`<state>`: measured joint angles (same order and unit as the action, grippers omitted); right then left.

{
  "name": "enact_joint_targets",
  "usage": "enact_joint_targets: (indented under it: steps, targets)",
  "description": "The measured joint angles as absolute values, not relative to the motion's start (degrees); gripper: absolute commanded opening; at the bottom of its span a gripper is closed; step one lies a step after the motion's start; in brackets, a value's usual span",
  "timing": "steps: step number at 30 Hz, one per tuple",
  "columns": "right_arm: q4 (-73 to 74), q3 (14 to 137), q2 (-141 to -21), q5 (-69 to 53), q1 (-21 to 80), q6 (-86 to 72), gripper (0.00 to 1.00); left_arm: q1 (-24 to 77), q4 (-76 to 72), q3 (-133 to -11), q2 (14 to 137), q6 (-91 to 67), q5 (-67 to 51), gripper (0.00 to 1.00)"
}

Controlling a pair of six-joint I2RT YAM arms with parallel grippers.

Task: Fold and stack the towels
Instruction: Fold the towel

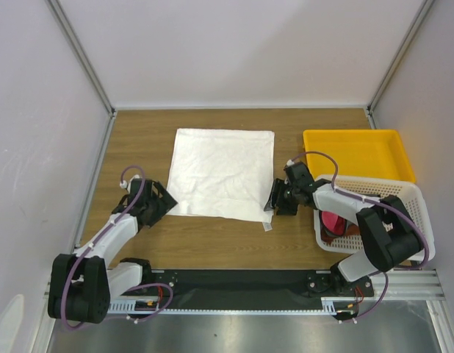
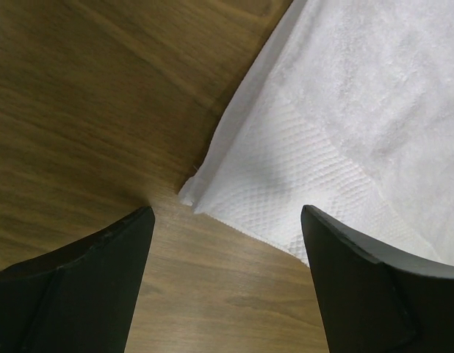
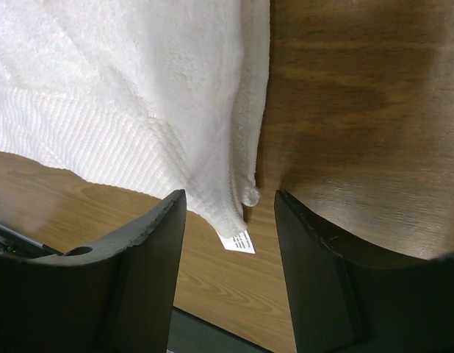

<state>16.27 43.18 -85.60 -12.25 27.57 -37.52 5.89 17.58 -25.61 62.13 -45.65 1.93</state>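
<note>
I will move my left gripper onto the towel's near corner next, since it lies just ahead of my open fingers, and then I will close on the towel.
A large white towel (image 1: 223,173) lies flat in the middle of the table, its small tag (image 1: 267,226) sticking out at the near right corner. My left gripper (image 1: 166,202) stands open at the towel's near left corner (image 2: 194,195), which lies just ahead of the gap between the fingers (image 2: 102,272). My right gripper (image 1: 275,200) is open at the near right corner. In the right wrist view that corner (image 3: 242,195) and the tag (image 3: 238,241) lie between the two fingers (image 3: 139,250), untouched. A magenta-pink towel (image 1: 333,220) and a reddish-brown one (image 1: 339,235) lie in the basket.
A white perforated basket (image 1: 411,197) stands at the right, under the right arm. A yellow tray (image 1: 355,151) sits behind it. Bare wood shows left of the towel (image 1: 139,147). The black rail with the arm bases (image 1: 234,283) runs along the near edge.
</note>
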Motion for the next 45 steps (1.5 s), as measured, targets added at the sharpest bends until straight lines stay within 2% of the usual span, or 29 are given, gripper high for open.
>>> enact_joint_targets:
  steps: [9,18,21,29,30,32,33,35,36,38,45]
  targets:
    - [15.3,43.2,-86.8,-11.6,27.8,-37.5,0.52,5.9,12.0,-24.0,62.2,-46.5,1.9,0.87]
    - [13.6,43.2,-88.3,-12.4,28.0,-37.5,0.35,5.9,7.8,-22.4,62.2,-46.6,2.8,0.82]
    - [13.6,43.2,-88.5,-12.4,28.0,-37.5,0.34,5.9,5.8,-21.6,62.4,-46.6,2.8,0.79]
    - [13.8,43.2,-88.6,-12.3,28.0,-37.5,0.26,5.9,0.3,-19.1,63.4,-46.7,2.8,0.50]
    - [13.8,43.2,-88.7,-12.2,28.0,-37.5,0.25,5.9,-0.4,-18.7,63.4,-46.7,2.8,0.42]
    - [13.8,43.2,-88.9,-12.2,28.0,-37.5,0.20,6.0,-1.2,-18.0,63.5,-46.9,2.7,0.32]
    - [13.8,43.3,-88.9,-12.3,28.0,-37.6,0.17,6.0,-1.5,-17.7,63.5,-46.7,2.6,0.19]
    - [13.8,43.4,-89.0,-12.3,28.0,-37.5,0.11,6.2,-2.1,-17.2,63.6,-47.1,2.2,0.01]
    - [13.9,43.4,-89.0,-12.3,28.0,-37.6,0.05,6.3,-2.2,-17.2,63.7,-47.1,2.0,0.01]
    - [13.9,43.4,-89.0,-12.3,28.0,-37.8,0.00,6.3,-2.4,-17.1,63.7,-47.0,1.7,0.00]
    - [14.1,43.4,-89.0,-12.3,28.0,-37.9,0.00,6.6,-0.1,-17.1,62.0,-47.1,2.0,0.00]
